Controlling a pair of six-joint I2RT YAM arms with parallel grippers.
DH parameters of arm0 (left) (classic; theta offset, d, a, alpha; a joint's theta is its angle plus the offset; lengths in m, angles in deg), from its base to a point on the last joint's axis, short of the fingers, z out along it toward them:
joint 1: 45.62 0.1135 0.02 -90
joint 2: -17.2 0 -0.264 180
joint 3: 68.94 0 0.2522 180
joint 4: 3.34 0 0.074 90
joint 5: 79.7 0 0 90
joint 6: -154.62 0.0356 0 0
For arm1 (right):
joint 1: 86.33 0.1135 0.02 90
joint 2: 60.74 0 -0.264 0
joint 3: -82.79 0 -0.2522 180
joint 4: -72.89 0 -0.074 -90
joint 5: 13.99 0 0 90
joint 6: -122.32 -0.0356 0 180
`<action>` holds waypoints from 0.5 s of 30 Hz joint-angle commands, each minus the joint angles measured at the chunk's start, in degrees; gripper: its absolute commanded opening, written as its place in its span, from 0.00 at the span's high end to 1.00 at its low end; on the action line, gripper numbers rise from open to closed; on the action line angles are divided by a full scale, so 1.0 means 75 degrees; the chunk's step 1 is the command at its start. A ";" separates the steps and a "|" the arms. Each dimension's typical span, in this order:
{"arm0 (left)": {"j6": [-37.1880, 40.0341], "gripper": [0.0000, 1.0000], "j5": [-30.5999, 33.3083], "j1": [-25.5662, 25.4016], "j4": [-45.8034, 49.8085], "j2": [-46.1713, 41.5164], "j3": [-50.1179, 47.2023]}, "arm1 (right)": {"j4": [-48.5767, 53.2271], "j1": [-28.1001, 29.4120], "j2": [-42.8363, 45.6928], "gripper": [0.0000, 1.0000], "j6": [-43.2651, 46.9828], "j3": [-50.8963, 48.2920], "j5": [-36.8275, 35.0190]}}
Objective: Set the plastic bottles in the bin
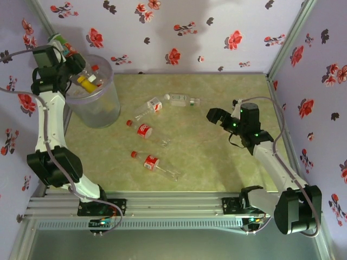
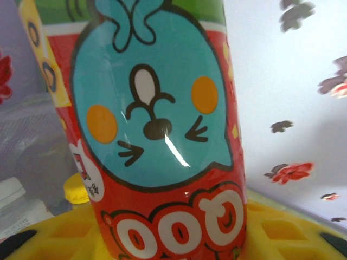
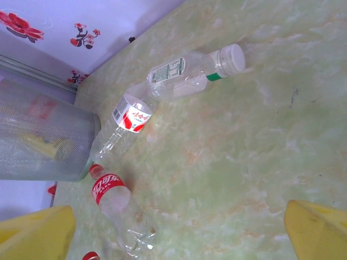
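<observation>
The red-labelled plastic bottle is still held by my left gripper's fingers above the bin's rim, so next I need to lower my left gripper into the open bin and release it there.
My left gripper is raised over the bin at the back left, shut on a plastic bottle with a red label and a blue cartoon face. The bottle stands between the yellow fingers. A yellow bottle and a red-capped one lie inside the bin. Several bottles lie on the table: a pale-labelled one, a red-and-white-labelled one and two red-labelled ones. My right gripper hovers open right of them, nothing between its fingers.
Flowered walls close the table at the back and both sides. The bin stands in the back left corner. The green marbled tabletop lies bare in front of the right gripper. A metal rail runs along the near edge.
</observation>
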 commanded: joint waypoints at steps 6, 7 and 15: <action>0.0148 1.00 0.0413 -0.0066 -0.0567 0.0026 -0.1007 | 0.0153 -0.0033 -0.0002 0.01 0.0339 0.0032 -0.0099; 0.0154 1.00 0.0435 -0.0065 -0.0642 0.0023 -0.1119 | 0.0193 -0.0032 -0.0040 0.01 0.0340 0.0065 -0.0071; 0.0320 1.00 0.0432 -0.0495 -0.0724 0.0344 -0.1501 | 0.0308 -0.0041 -0.0039 0.01 0.0387 0.0181 -0.0127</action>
